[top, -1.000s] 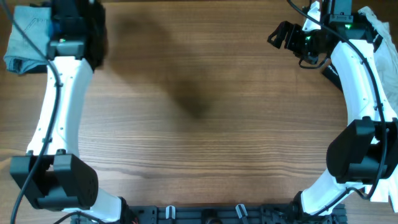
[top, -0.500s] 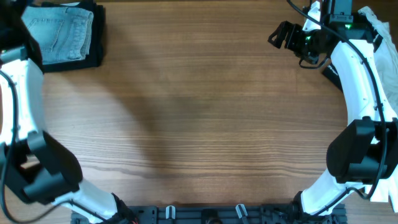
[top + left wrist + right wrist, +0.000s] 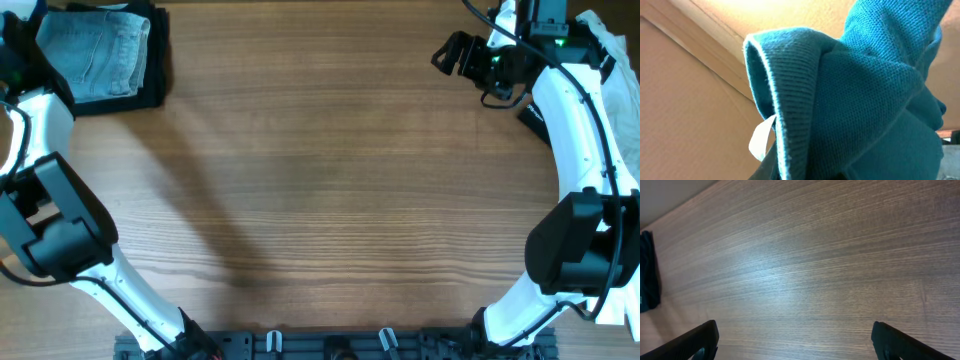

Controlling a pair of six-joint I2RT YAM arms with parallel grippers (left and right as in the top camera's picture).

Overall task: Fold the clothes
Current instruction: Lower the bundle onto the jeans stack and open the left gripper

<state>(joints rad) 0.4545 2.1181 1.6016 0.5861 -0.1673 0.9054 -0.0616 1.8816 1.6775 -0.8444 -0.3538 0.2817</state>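
The teal garment hangs high before the wall, so I will lower my left gripper toward the right in the overhead view onto the folded jeans (image 3: 95,55) and release it.
A teal knit garment (image 3: 865,100) with a white tag (image 3: 761,140) fills the left wrist view, hanging in front of a beige wall. My left gripper (image 3: 790,175) is almost hidden under it and seems shut on its ribbed edge. In the overhead view the left arm (image 3: 30,110) reaches past the top left corner, and its gripper is out of that frame. Folded jeans (image 3: 95,55) lie on a black garment (image 3: 150,80) at the back left. My right gripper (image 3: 452,55) (image 3: 795,332) is open and empty above bare table at the back right.
A white cloth (image 3: 615,50) lies at the right edge, with a dark item (image 3: 530,115) partly under the right arm. A dark garment (image 3: 647,270) shows at the left edge of the right wrist view. The wooden table (image 3: 320,200) spans the middle.
My left arm has swung from over the back-left stack out past the left edge, uncovering the folded jeans. The teal garment no longer shows in the overhead view. The right arm has not moved.
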